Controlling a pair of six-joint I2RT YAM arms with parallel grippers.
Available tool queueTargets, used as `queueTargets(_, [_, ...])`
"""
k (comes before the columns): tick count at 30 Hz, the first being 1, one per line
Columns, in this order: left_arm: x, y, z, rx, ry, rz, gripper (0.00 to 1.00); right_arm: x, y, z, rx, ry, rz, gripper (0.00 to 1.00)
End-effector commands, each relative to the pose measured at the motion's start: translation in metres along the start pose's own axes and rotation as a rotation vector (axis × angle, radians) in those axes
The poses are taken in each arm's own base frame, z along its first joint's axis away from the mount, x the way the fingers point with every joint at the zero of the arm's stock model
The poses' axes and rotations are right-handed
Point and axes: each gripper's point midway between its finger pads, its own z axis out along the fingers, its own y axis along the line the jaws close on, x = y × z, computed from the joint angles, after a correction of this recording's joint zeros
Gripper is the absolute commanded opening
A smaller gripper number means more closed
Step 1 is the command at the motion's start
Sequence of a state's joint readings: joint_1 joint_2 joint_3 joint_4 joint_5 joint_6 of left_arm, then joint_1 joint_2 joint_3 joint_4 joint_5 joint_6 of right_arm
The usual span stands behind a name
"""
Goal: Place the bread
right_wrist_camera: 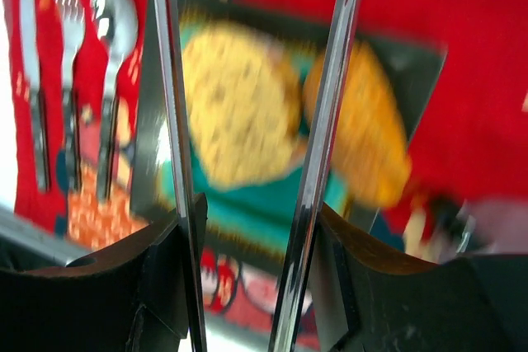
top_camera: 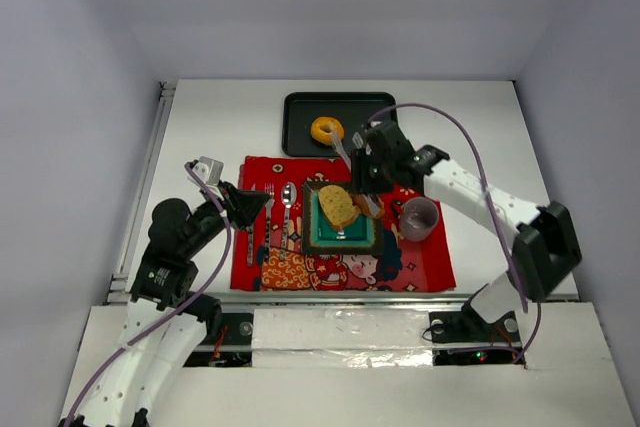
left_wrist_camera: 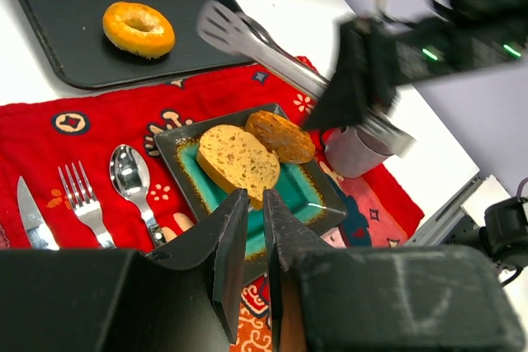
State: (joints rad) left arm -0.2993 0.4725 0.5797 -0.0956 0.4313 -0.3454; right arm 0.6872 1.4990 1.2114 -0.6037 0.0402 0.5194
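Note:
My right gripper moves outward and down next, bringing the tongs' parted arms around the ring-shaped bagel (top_camera: 326, 130) to squeeze it, since it still lies on the tray.
The ring-shaped bagel (top_camera: 326, 130) lies on a black tray (top_camera: 300, 107), and it shows in the left wrist view too (left_wrist_camera: 139, 29). Two oval toasted slices (top_camera: 337, 205) (left_wrist_camera: 238, 160) (left_wrist_camera: 280, 135) lie on a teal plate with a dark rim (top_camera: 345, 239). My right gripper (top_camera: 366, 173) (right_wrist_camera: 252, 216) is part open, holding metal tongs (top_camera: 343, 154) (right_wrist_camera: 334, 80). The tongs' arms stand apart with nothing between them, above the plate and slices (right_wrist_camera: 239, 105). My left gripper (top_camera: 262, 202) (left_wrist_camera: 252, 195) is shut and empty, left of the plate over the cutlery.
A red patterned cloth (top_camera: 430, 267) lies under the plate. A knife (top_camera: 250, 222), fork (top_camera: 268, 209) and spoon (top_camera: 287, 202) lie on it at the left. A mauve cup (top_camera: 418, 218) stands right of the plate, under the right arm.

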Motion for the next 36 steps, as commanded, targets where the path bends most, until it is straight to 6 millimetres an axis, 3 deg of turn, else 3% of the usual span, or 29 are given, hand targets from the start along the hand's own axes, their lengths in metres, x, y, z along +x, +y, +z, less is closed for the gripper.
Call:
queueTargets(1, [-0.008, -0.005, -0.001, 0.029, -0.042, 0.031, 0.11, -0.059, 0.000, 0.009, -0.058, -0.094, -0.032, 0.55])
queueTargets(2, [-0.009, -0.005, -0.001, 0.030, -0.043, 0.032, 0.11, -0.058, -0.007, 0.025, -0.037, -0.062, -0.031, 0.55])
queueTargets(5, [-0.009, -0.006, -0.001, 0.033, -0.045, 0.032, 0.11, -0.079, -0.017, 0.038, -0.019, -0.058, -0.036, 0.55])
queueTargets(6, [-0.008, -0.006, -0.002, 0.035, -0.043, 0.033, 0.11, -0.074, -0.019, 0.054, -0.012, -0.019, -0.041, 0.56])
queueTargets(7, [-0.008, -0.006, -0.001, 0.036, -0.042, 0.033, 0.11, -0.084, -0.018, 0.055, -0.022, -0.024, -0.048, 0.56])
queueTargets(12, [-0.007, -0.006, -0.001, 0.038, -0.040, 0.029, 0.12, -0.090, -0.021, 0.083, -0.019, 0.020, -0.063, 0.58])
queueTargets(16, [-0.007, -0.006, 0.000, 0.037, -0.037, 0.028, 0.12, -0.098, -0.022, 0.094, -0.044, 0.026, -0.043, 0.59])
queueTargets(20, [-0.006, -0.005, 0.000, 0.036, -0.035, 0.028, 0.12, -0.094, -0.030, 0.111, -0.028, 0.056, -0.027, 0.58])
queueTargets(27, [-0.005, -0.004, 0.001, 0.033, -0.030, 0.026, 0.12, -0.087, -0.034, 0.122, -0.020, 0.077, -0.026, 0.57])
queueTargets(29, [-0.005, -0.004, 0.001, 0.032, -0.025, 0.024, 0.12, -0.084, -0.032, 0.123, -0.035, 0.088, -0.027, 0.53])
queueTargets(32, [-0.006, -0.004, 0.002, 0.031, -0.027, 0.025, 0.12, -0.086, -0.026, 0.120, -0.065, 0.079, -0.024, 0.38])
queueTargets(33, [-0.005, -0.003, 0.002, 0.028, -0.024, 0.023, 0.12, -0.087, -0.025, 0.118, -0.070, 0.071, -0.022, 0.28])
queueTargets(35, [-0.004, -0.003, 0.002, 0.026, -0.023, 0.022, 0.12, -0.100, -0.015, 0.103, -0.106, 0.014, -0.016, 0.23])
queueTargets(36, [-0.005, -0.003, 0.002, 0.027, -0.025, 0.021, 0.12, -0.096, -0.015, 0.100, -0.115, 0.012, -0.009, 0.22])
